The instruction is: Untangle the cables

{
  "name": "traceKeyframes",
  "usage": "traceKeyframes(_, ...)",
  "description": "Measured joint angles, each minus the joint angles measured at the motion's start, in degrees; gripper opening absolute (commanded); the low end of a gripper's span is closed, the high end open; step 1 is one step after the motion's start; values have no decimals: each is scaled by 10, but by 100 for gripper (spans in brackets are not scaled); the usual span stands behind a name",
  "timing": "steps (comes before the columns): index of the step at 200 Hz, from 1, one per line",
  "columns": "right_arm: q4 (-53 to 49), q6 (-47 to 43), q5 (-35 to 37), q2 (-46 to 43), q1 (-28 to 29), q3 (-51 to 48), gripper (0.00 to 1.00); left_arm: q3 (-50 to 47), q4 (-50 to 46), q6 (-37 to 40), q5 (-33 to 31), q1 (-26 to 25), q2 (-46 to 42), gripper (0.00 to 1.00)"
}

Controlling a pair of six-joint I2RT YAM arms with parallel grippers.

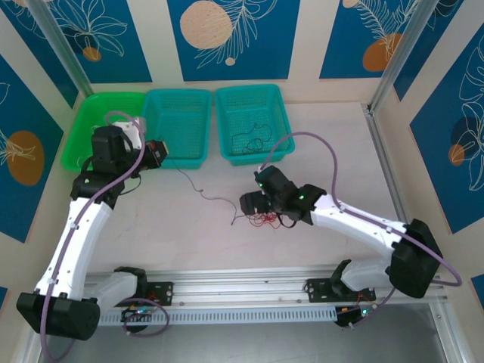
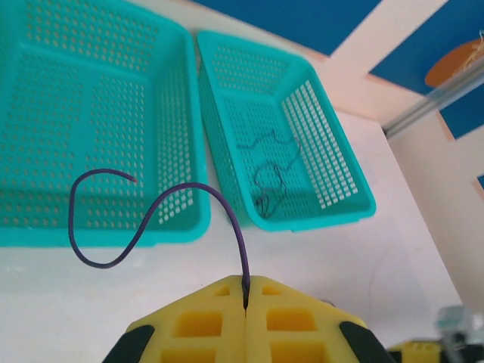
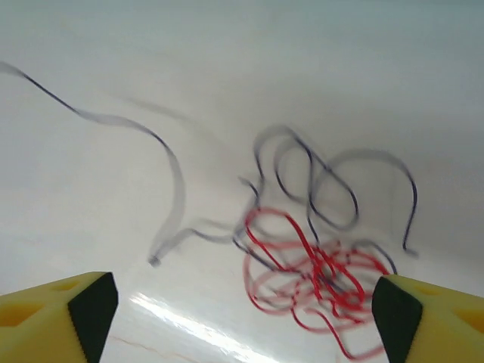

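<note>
The dark purple cable (image 1: 203, 193) has a part clear of the red loops, so next I need to move my right gripper toward my left gripper and down onto it.
A thin dark purple cable (image 2: 189, 189) rises from between the yellow pads of my left gripper (image 2: 245, 293), which is shut on it. That gripper (image 1: 156, 151) hovers at the front of the middle teal basket (image 1: 181, 162). The cable (image 1: 203, 193) trails right across the table toward a tangle (image 1: 261, 219). My right gripper (image 3: 246, 302) stands open just above that tangle, where a red cable (image 3: 318, 272) loops together with a dark cable (image 3: 333, 189). In the top view the right gripper (image 1: 253, 204) sits at the table's middle. Another dark cable (image 2: 268, 170) lies inside the right teal basket (image 2: 318, 215).
Three baskets line the back: a green one (image 1: 83, 128), the middle teal one and the right teal one (image 1: 257, 159). A metal rail (image 1: 249, 291) runs along the near edge between the arm bases. Aluminium posts (image 1: 393, 68) stand at the back corners.
</note>
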Motion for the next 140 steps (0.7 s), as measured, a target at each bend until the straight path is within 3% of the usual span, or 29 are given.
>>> traceKeyframes(23, 35, -42, -30, 23, -4, 37, 94, -6, 2, 1, 8, 0, -7, 0)
traceKeyframes(46, 74, -56, -60, 100, -5, 76, 93, -6, 3, 1, 9, 0, -23, 0)
traceKeyframes(87, 59, -43, -47, 227, -7, 95, 92, -9, 5, 1, 9, 0, -33, 0)
traceKeyframes(140, 52, -20, -101, 268, -5, 94, 55, -19, 13, 1, 5, 0, -33, 0)
